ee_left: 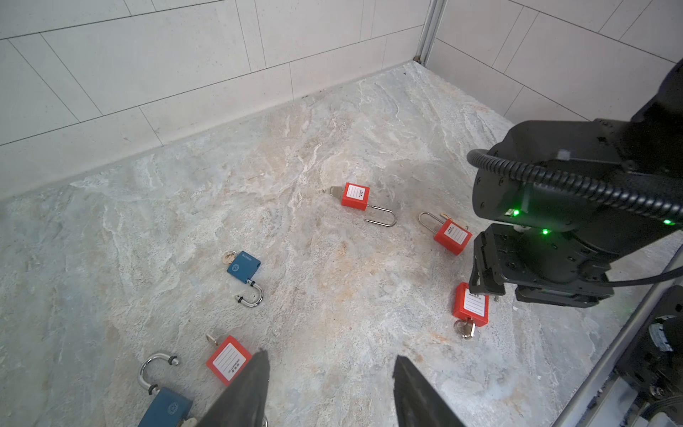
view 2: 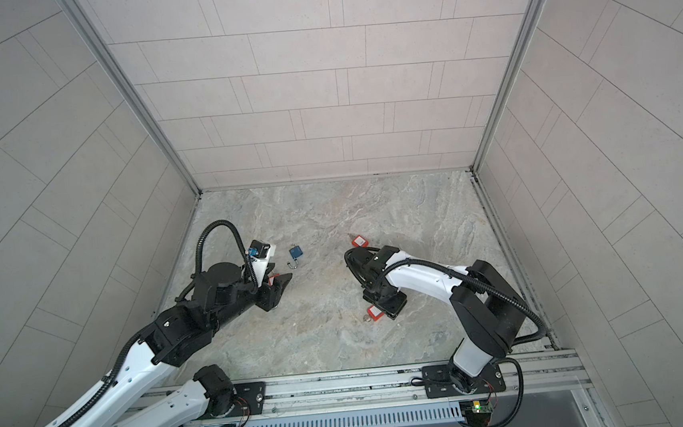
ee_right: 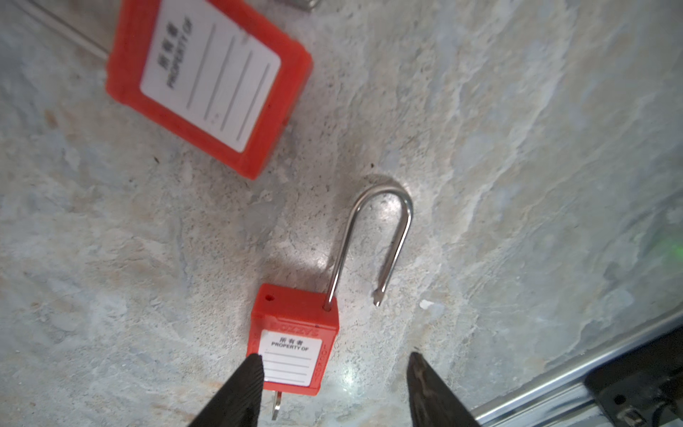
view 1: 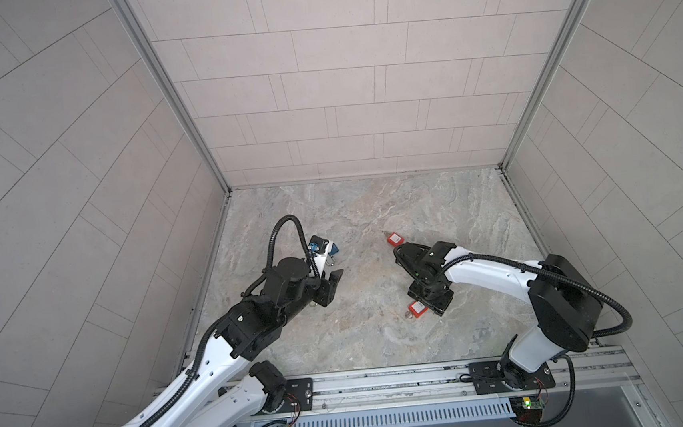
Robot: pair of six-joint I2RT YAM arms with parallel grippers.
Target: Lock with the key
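I will shift my right gripper sideways over the red padlock's labelled body (view 1: 418, 308) (ee_right: 292, 343) next and lower it with one finger on each side of that body. The body is below my gripper, but under one finger only.
A red padlock (ee_right: 292, 344) lies flat on the marble floor with its steel shackle (ee_right: 380, 229) swung open and a key (ee_right: 276, 405) in its base. My right gripper (ee_right: 335, 355) hovers just over it, open, with one fingertip (ee_right: 255, 364) over the label's corner; nothing is gripped. The same padlock (view 1: 417, 309) (view 2: 375, 314) (ee_left: 471, 305) pokes out from under that gripper in both top views. My left gripper (ee_left: 332, 358) is open over bare floor, beside another red padlock (ee_left: 229, 360).
Several more padlocks lie about: a second red one (ee_right: 210, 85) close by, a red one (view 1: 394, 238) farther back, a blue one (view 2: 296, 252) near the left arm, and another blue one (ee_left: 166, 406). Tiled walls enclose the floor on three sides.
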